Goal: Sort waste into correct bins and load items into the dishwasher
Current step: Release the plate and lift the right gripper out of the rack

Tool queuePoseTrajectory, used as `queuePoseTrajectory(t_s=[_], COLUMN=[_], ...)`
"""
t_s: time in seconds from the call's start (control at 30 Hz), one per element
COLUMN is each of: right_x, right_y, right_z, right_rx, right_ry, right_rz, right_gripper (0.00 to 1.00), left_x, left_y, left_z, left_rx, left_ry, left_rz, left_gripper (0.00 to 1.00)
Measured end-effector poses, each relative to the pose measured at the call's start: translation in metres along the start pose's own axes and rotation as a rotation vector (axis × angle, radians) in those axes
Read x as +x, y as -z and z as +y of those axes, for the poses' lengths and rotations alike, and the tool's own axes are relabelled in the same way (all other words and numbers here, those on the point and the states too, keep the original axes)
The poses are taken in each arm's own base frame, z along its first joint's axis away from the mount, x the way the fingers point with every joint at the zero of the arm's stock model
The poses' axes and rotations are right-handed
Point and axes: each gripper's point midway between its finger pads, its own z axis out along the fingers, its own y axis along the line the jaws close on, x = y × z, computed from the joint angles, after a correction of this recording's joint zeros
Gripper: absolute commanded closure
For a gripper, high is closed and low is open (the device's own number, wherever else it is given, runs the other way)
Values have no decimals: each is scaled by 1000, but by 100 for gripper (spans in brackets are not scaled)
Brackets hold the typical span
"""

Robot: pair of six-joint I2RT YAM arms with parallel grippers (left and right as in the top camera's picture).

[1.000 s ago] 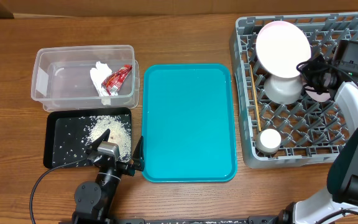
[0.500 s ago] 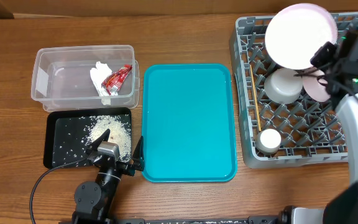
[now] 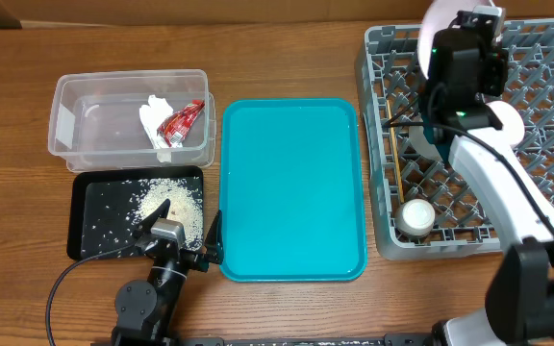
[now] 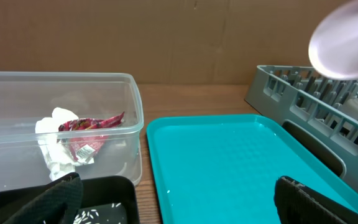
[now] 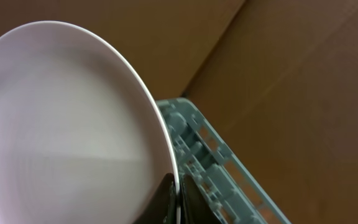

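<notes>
I will lower the on-edge plate with my right gripper next, among the pegs at the back of the grey dish rack [image 5: 197, 153]; it still hangs above them.
My right gripper [image 3: 462, 27] is shut on the rim of the large round white plate [image 3: 433, 21], holding it on edge above the back of the grey dish rack [image 3: 537, 207]. The right wrist view shows the fingers [image 5: 178, 199] pinching the plate [image 5: 67, 137] over the rack [image 5: 211, 163]. In the rack are the small white cup [image 3: 415, 216], the chopsticks [image 3: 392, 144] and the smaller plate [image 3: 508, 120]; my arm mostly hides the bowl. The clear tub [image 3: 70, 125] holds the red wrapper [image 3: 183, 119] and napkin [image 3: 154, 117]. Rice [image 3: 169, 200] lies in the black tray [image 3: 89, 235]. My left gripper [image 3: 176, 238] is open and empty.
The teal serving tray [image 3: 291, 187] lies between the bins and the rack. In the left wrist view, the tub [image 4: 129, 112], teal tray [image 4: 229, 162] and rack [image 4: 303, 102] are ahead, and the lifted plate [image 4: 347, 37] shows blurred at the top right.
My right gripper has lifted the large plate up off the bowl and carried it toward the rack's back edge, turning it on edge. The left arm has not moved.
</notes>
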Motion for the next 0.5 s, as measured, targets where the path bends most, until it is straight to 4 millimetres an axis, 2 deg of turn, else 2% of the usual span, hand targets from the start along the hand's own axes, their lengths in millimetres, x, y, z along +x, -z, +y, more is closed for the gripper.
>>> queuePoseTrajectory(t_s=[0.23,0.4,0.5], right_x=[29,20,10], right_y=[-14,-3,2], right_z=[23,38,39], right_rx=[29,5,16], right_ry=[135,142,132], right_rz=[58,18,-12], right_gripper=[96,96,96], left_x=[0,0,0], left_y=[0,0,0], left_z=[0,0,0], left_rx=[0,0,0], left_ry=[0,0,0], left_rz=[0,0,0], left_gripper=[0,0,0])
